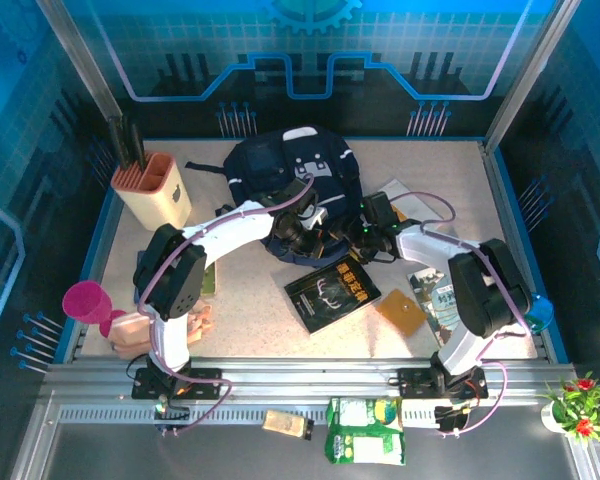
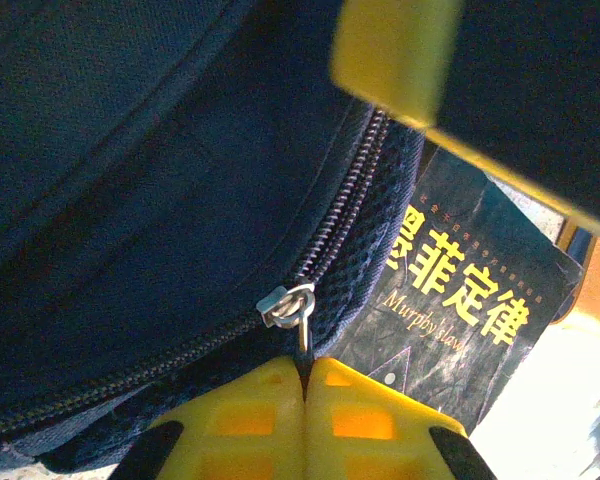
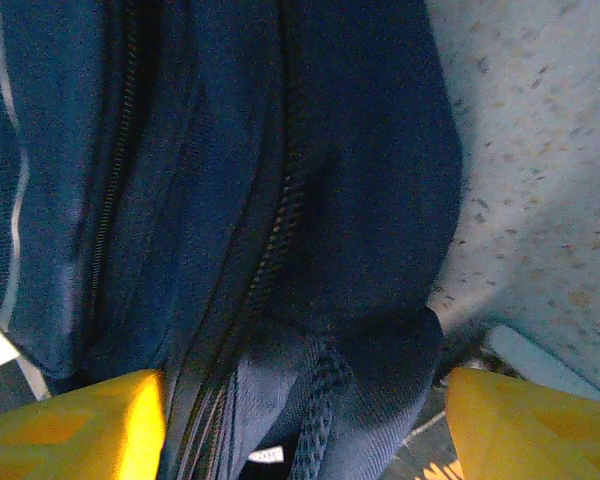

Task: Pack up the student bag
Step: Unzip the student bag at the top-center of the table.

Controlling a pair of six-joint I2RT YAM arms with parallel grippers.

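Note:
Next, my left gripper pulls the pull around to the bag's side by the pen holder and releases it, since the zipper runs on past its slider.
The student bag is a dark navy backpack lying at the back middle of the table. My left gripper is at its near edge. In the left wrist view its yellow fingers are shut on the metal zipper pull, which hangs from the slider on the bag's zipper. My right gripper is at the bag's near right corner. It is open, its yellow fingers wide apart with a fold of the bag and its zipper between them, not clamped.
A black book with yellow lettering lies just in front of the bag, also beside the zipper. An orange card and a magazine lie to the right. A beige pen holder stands back left, a pink cup near left.

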